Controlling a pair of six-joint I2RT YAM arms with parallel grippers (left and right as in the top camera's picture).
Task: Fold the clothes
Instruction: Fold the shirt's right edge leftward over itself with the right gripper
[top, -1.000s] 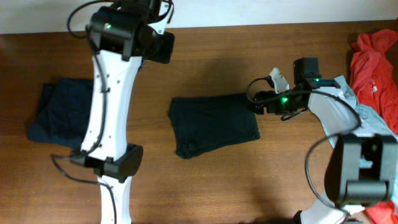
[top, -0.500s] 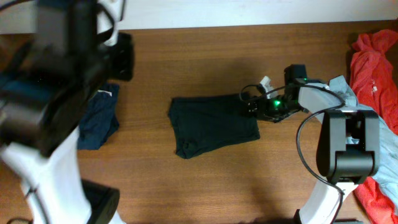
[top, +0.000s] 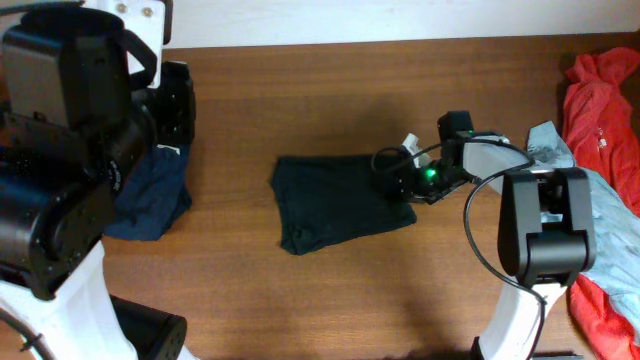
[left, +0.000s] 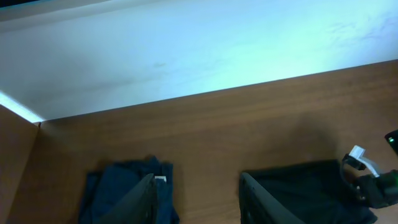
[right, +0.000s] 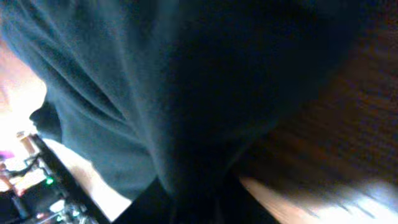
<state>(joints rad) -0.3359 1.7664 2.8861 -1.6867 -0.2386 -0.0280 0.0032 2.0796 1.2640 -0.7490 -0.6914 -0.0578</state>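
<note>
The rectangle is still long, so next my right gripper will carry its pinched edge left in the overhead view onto the black shirt's opposite end (top: 300, 200) and let go.
The clothes lie spread over the wooden table. A black shirt (top: 340, 202) (left: 311, 190), folded into a rough rectangle, sits in the middle. My right gripper (top: 402, 180) (right: 186, 208) is at its right edge, shut on the dark cloth, which fills the right wrist view. A dark navy garment (top: 155, 195) (left: 109, 196) with a white label lies at the left. My left gripper (left: 199, 208) hangs high above the table between the two garments, open and holding nothing. Red-orange cloth (top: 600, 95) and a pale grey-blue piece (top: 560, 150) lie at the far right.
My left arm (top: 70, 140) looms large over the left side and hides part of the navy garment. A white wall (left: 186, 56) runs along the table's far edge. The right arm's base (top: 459, 358) stands at the front right.
My right gripper slid left onto the black shirt's right edge and shut on it. My left arm swung left and up, closer to the overhead camera, with its jaws unchanged.
</note>
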